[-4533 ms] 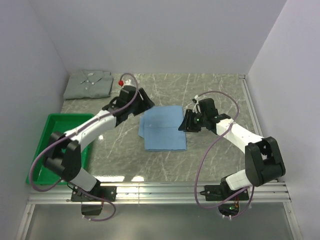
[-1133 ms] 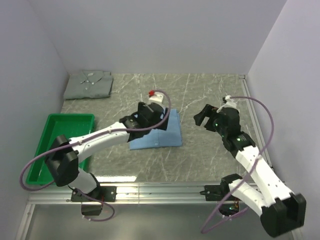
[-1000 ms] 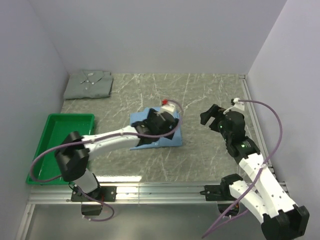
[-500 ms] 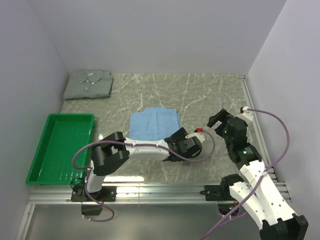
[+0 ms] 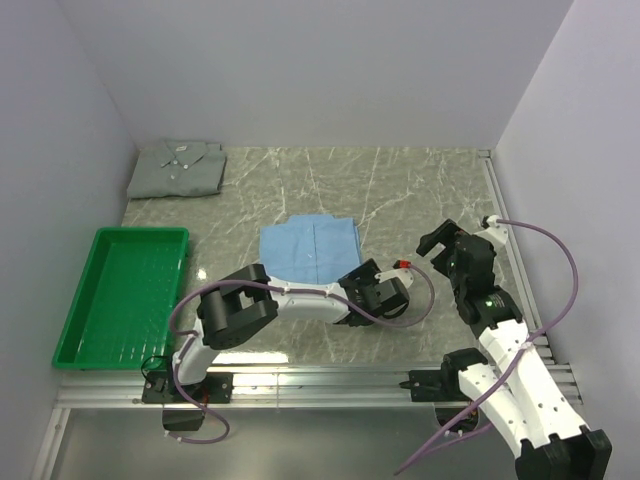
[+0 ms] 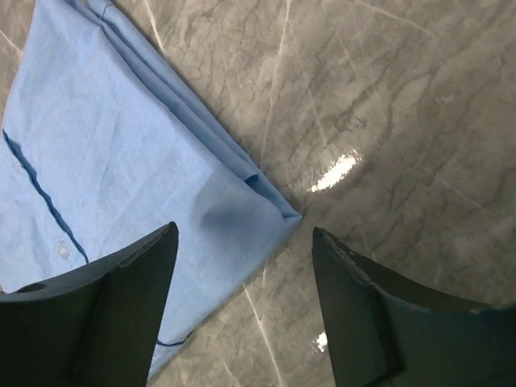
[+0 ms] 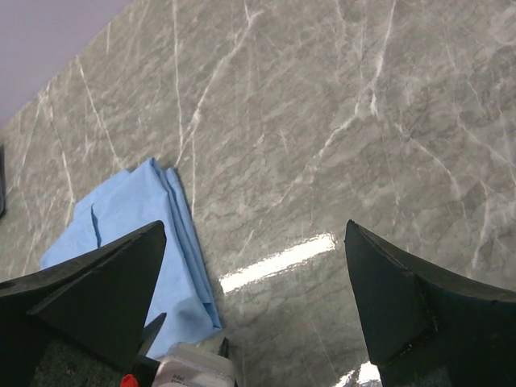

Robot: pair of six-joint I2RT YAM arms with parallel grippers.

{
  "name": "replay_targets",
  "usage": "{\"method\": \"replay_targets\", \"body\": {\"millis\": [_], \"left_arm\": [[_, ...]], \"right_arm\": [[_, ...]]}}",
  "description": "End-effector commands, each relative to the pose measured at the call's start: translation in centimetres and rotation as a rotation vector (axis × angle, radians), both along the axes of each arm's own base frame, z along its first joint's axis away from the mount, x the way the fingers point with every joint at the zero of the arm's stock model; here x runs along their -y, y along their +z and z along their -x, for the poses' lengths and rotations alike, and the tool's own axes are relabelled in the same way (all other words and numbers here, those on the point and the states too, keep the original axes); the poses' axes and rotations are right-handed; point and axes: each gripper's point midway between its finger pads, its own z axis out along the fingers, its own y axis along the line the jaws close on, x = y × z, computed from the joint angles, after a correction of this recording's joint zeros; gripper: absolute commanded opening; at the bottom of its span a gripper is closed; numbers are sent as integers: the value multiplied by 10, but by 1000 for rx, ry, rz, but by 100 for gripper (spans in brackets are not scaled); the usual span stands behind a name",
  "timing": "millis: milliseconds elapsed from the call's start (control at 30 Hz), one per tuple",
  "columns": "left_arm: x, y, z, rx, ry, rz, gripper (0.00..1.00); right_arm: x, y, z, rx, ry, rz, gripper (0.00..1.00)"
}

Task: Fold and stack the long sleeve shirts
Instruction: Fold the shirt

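Observation:
The blue shirt's layered side edge is below my right gripper, left in the top view, so it will move across and down onto it next.
The light blue shirt (image 5: 308, 250) lies folded into a rectangle mid-table. The pale grey-green shirt (image 5: 178, 168) lies folded, collar up, in the far left corner. My left gripper (image 5: 358, 283) sits low by the blue shirt's near right corner and is open. In the left wrist view that corner of the blue shirt (image 6: 121, 145) reaches in between the spread fingers of my left gripper (image 6: 244, 228), and nothing is clamped. My right gripper (image 5: 437, 240) hovers open to the right of the shirt. The right wrist view shows my right gripper (image 7: 255, 223) over bare marble, with the blue shirt (image 7: 137, 226) lower left.
A green plastic tray (image 5: 120, 290) lies at the left near edge. A metal rail (image 5: 497, 200) runs along the table's right side, and walls close in the left, back and right. The left wrist's camera housing (image 7: 189, 367) shows at the bottom of the right wrist view.
My left arm swung off the blue shirt to its near right corner, and its jaws are now closing. My right arm drew back toward the right. The shirts did not move in the last half second.

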Motion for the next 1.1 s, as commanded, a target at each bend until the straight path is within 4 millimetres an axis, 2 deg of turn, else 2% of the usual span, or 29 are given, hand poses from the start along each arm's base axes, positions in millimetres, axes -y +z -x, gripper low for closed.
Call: {"method": "replay_targets", "body": {"millis": [0, 100, 167, 267, 333, 367, 467, 533, 567, 667, 733, 767, 800, 867, 900, 1067], "left_arm": [[-7, -17, 0, 3, -2, -72, 70], [-10, -22, 0, -2, 5, -74, 62], [-12, -23, -3, -1, 14, -71, 60], [-16, -22, -7, -1, 30, -65, 50], [-17, -21, -8, -10, 38, -52, 39], [-18, -22, -8, -18, 43, -41, 30], [-18, -19, -8, -29, 49, -13, 15], [-20, -15, -11, -33, 62, 6, 8], [-22, -15, -11, -42, 68, 15, 2], [-23, -9, -12, -70, 84, 66, 0], [-24, 4, -15, -83, 96, 121, 0], [-25, 5, -14, -100, 103, 143, 0], [-22, 15, -12, -117, 93, 187, 1], [-24, 19, -12, -143, 105, 227, 0], [-24, 27, -12, -147, 106, 256, 1], [-28, 32, -10, -188, 126, 315, 1]], "right_arm": [[1, 2, -4, 14, -5, -12, 98], [-1, 0, -7, 11, 4, -19, 98], [-4, -4, -8, -1, 23, -29, 98], [-9, -10, -11, -26, 51, -48, 98], [-11, -13, -13, -39, 63, -56, 98], [-11, -14, -14, -45, 72, -67, 98], [-13, -19, -17, -58, 94, -96, 98], [-14, -23, -18, -70, 106, -113, 98], [-19, -24, -18, -76, 140, -136, 98], [-23, -30, -22, -102, 166, -182, 97], [-33, -38, -24, -140, 214, -233, 97], [-38, -38, -26, -147, 234, -250, 97], [-45, -37, -26, -151, 272, -276, 97], [-51, -48, -30, -189, 279, -316, 96], [-53, -49, -33, -189, 287, -330, 96], [-91, -69, -35, -284, 426, -513, 96]]}}
